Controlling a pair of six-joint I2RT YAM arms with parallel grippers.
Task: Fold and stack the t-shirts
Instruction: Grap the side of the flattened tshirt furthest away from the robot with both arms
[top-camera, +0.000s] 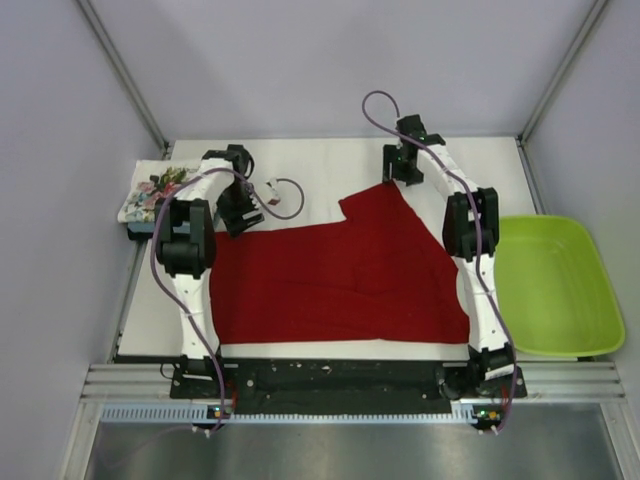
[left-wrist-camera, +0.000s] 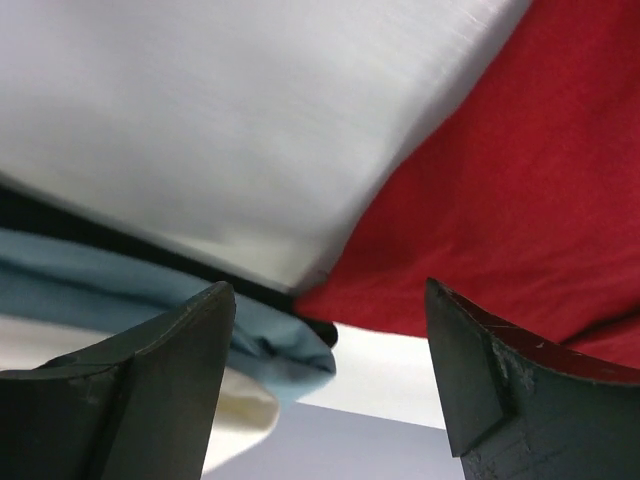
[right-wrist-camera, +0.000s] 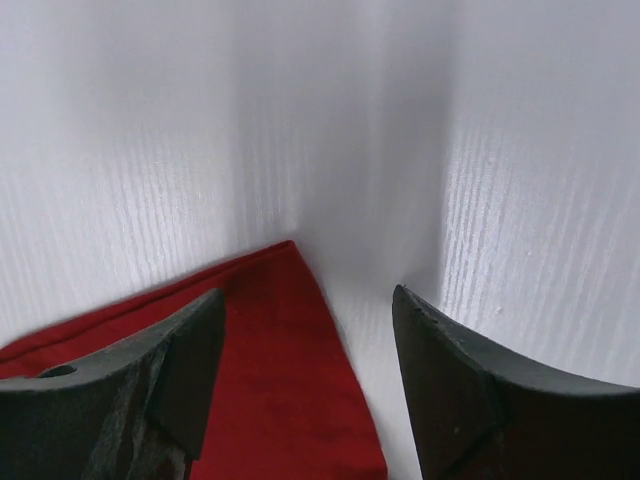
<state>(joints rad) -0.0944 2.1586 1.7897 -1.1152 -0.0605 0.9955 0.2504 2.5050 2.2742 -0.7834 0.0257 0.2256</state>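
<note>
I need to keep my right gripper low over the red sleeve's far edge (top-camera: 391, 187) (right-wrist-camera: 306, 300) next and draw its open fingers shut on the cloth, because that edge of the sleeve is between them.
A deep red t-shirt (top-camera: 340, 275) lies spread flat across the middle of the white table, one sleeve pointing to the far right. My left gripper (top-camera: 240, 215) hovers open at its far left corner; the left wrist view shows the red cloth (left-wrist-camera: 500, 170) and, past the table edge, folded light blue cloth (left-wrist-camera: 270, 345). My right gripper (top-camera: 402, 172) is open above the far sleeve tip (right-wrist-camera: 290, 370), empty. A folded stack topped by the white floral t-shirt (top-camera: 155, 192) sits at the far left.
A lime-green plastic tray (top-camera: 552, 285) stands off the table's right side. Grey enclosure walls close in at the back and sides. The white table (top-camera: 300, 170) shows bare behind the red shirt.
</note>
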